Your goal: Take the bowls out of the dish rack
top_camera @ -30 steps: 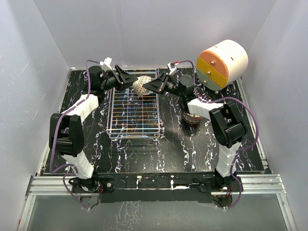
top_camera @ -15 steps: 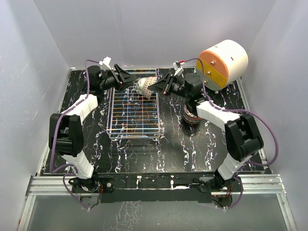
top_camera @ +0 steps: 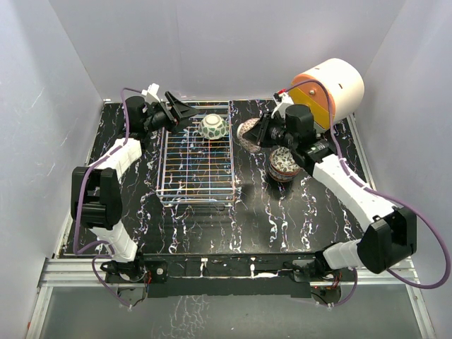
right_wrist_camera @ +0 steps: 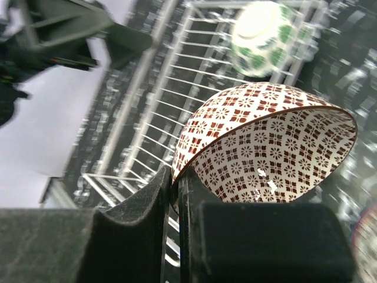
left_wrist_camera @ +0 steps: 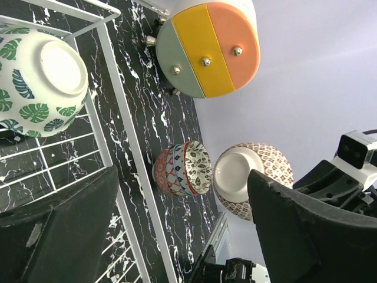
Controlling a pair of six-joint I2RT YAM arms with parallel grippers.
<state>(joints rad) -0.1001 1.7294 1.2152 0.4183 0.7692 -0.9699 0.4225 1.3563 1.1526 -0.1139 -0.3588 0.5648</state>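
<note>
The red-and-white bowl goes down into the bowl stack's top next, below my right gripper and to its right in the top view. My gripper turns downward, lowers the bowl and releases it.
The silver wire dish rack (top_camera: 196, 169) lies left of centre. One green-leaf bowl (top_camera: 212, 127) sits upside down in its far right corner, also in the left wrist view (left_wrist_camera: 41, 82) and the right wrist view (right_wrist_camera: 259, 38). My right gripper (top_camera: 257, 133) is shut on the rim of a red-and-white patterned bowl (top_camera: 247, 134), held tilted in the air right of the rack (right_wrist_camera: 265, 153). A stack of bowls (top_camera: 282, 164) stands on the table below it (left_wrist_camera: 182, 169). My left gripper (top_camera: 189, 111) is open and empty at the rack's far left edge.
A large white cylindrical drawer unit (top_camera: 327, 88) with orange, yellow and green fronts stands at the back right, close behind my right arm. White walls close in the black marbled table (top_camera: 268, 212) on three sides.
My right gripper has carried the red patterned bowl rightward, off the rack's far corner and towards the stack, uncovering the green-leaf bowl. My left gripper has drawn back slightly to the left.
</note>
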